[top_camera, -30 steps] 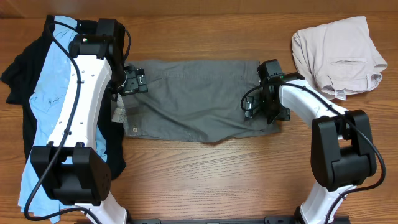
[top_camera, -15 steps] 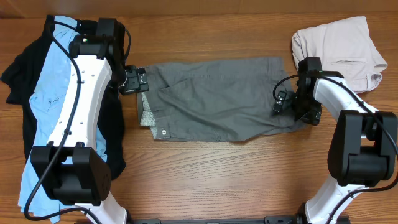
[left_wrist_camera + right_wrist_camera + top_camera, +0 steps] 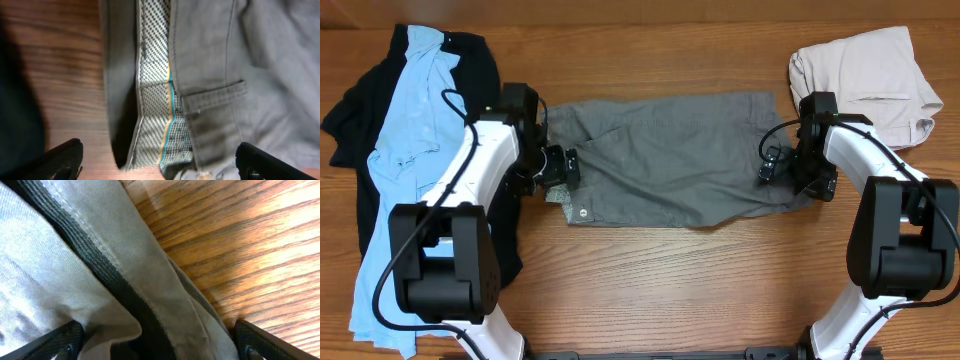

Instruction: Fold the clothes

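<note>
I should bring my left gripper down onto the waistband's checkered lining [image 3: 159, 107] next and move its fingers in from both sides. The lining is between the fingers but still below them.
The medium-grey shorts [image 3: 670, 150] lie spread flat across the middle of the table, waistband to the left. My left gripper [image 3: 560, 168] is open over the waistband's left end. The left wrist view shows the checkered inner lining [image 3: 155, 115] between the wide-apart fingers [image 3: 160, 162]. My right gripper [image 3: 775, 165] is open at the shorts' right hem. In the right wrist view, bunched grey cloth [image 3: 60, 270] lies between its spread fingers [image 3: 160, 342].
A light-blue shirt [image 3: 405, 150] lies on a black garment [image 3: 350, 110] at the left edge. Folded beige shorts [image 3: 865, 85] sit at the back right. Bare wood table [image 3: 650, 280] shows in front of the shorts.
The shorts slid to the right with my right gripper, which then stayed still. My left gripper moved from the waistband's top corner down and right along the waistband.
</note>
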Controlling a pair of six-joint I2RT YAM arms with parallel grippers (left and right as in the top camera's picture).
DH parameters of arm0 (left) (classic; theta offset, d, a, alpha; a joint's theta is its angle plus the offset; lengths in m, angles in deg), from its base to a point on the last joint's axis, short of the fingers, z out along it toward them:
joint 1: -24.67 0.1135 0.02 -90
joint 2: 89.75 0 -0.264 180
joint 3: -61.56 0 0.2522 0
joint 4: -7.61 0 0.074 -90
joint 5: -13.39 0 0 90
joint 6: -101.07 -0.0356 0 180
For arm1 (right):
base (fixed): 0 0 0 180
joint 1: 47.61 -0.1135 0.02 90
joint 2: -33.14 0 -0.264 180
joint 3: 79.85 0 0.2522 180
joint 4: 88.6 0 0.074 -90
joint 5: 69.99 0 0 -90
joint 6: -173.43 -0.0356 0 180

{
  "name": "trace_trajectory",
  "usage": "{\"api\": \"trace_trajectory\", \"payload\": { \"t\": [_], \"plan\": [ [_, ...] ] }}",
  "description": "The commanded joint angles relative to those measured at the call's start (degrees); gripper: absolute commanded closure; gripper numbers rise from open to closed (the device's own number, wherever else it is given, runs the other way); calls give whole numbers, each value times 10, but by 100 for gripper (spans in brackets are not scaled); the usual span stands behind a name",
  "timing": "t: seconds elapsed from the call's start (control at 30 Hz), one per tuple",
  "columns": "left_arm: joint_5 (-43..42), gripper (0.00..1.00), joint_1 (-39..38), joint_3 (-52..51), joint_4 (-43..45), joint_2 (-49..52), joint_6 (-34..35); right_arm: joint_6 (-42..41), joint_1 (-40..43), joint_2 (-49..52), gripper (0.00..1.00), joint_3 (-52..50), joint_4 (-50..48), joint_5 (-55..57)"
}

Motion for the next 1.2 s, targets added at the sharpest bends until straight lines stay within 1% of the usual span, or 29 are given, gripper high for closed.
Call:
{"api": "trace_trajectory", "payload": {
  "t": [0.0, 0.2, 0.43, 0.6, 0.8, 0.9, 0.97, 1.07, 1.13, 1.17],
  "plan": [
    [-20, 0, 2, -18, 26, 2, -10, 2, 4, 46, 0, -24, -1, -6],
    [-34, 0, 2, -35, 73, 2, -5, 2, 4, 46, 0, -24, -2, -6],
    [-32, 0, 2, -40, 103, 11, 31, 2, 4, 46, 0, -24, 0, -6],
    [-12, 2, 0, -40, 105, 33, 82, 2, 4, 46, 0, -24, -1, -6],
    [-14, 7, -10, -40, 122, 88, 115, 2, 4, 46, 0, -24, -1, -6],
    [-18, 12, -16, -40, 128, 113, 127, 2, 4, 46, 0, -24, -1, -6],
    [-23, 20, -20, -40, 132, 129, 138, 2, 4, 46, 0, -24, -1, -6],
    [-40, 42, -26, -40, 139, 146, 140, 2, 4, 46, 0, -24, -1, -6],
    [-45, 51, -30, -40, 144, 151, 140, 2, 4, 46, 0, -24, -1, -6],
    [-46, 60, -32, -40, 150, 151, 140, 2, 4, 46, 0, -24, 0, -6]
  ]
}}
